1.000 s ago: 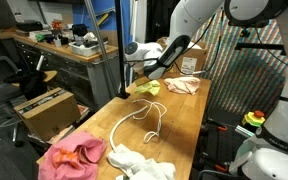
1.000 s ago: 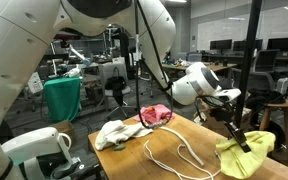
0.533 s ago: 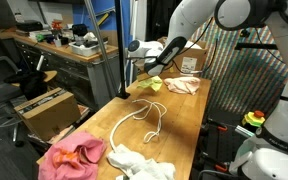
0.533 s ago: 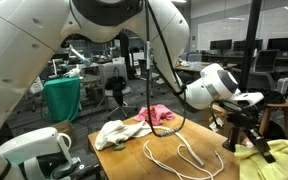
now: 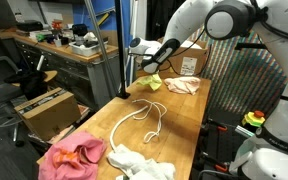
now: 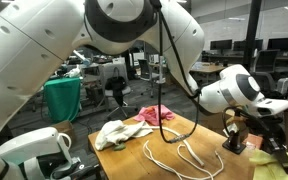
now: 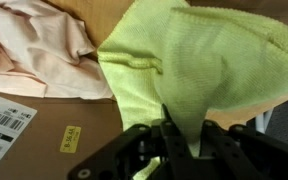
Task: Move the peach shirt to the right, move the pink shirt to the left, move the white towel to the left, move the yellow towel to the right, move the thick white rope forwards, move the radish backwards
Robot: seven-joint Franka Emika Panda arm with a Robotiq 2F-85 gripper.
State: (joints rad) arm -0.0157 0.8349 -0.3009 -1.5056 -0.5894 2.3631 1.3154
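Observation:
The fold of yellow towel [image 5: 153, 82] will next go down onto the wooden table beside the peach shirt. My gripper will lower it there and then let it go.
My gripper [image 7: 182, 138] is shut on a fold of the yellow towel [image 7: 204, 60], which hangs from the jaws just above the wooden table [image 5: 189, 120]. In an exterior view the gripper [image 5: 150, 70] holds the yellow towel [image 5: 153, 82] near the table's far end, beside the peach shirt [image 5: 184, 85]. The peach shirt [image 7: 34, 50] lies crumpled to the towel's left in the wrist view. The pink shirt [image 5: 72, 158] and white towel [image 5: 142, 163] lie at the near end, with the thick white rope [image 5: 144, 122] looped between. The radish does not show.
A cardboard box [image 5: 192, 62] with a printed label [image 7: 4, 120] stands behind the peach shirt. A metal pole [image 5: 121, 50] rises at the table's edge. Workbenches and chairs surround the table. A green cloth hangs behind it.
The gripper has carried the yellow towel along over the table toward the far end. The other cloths and the rope have not moved.

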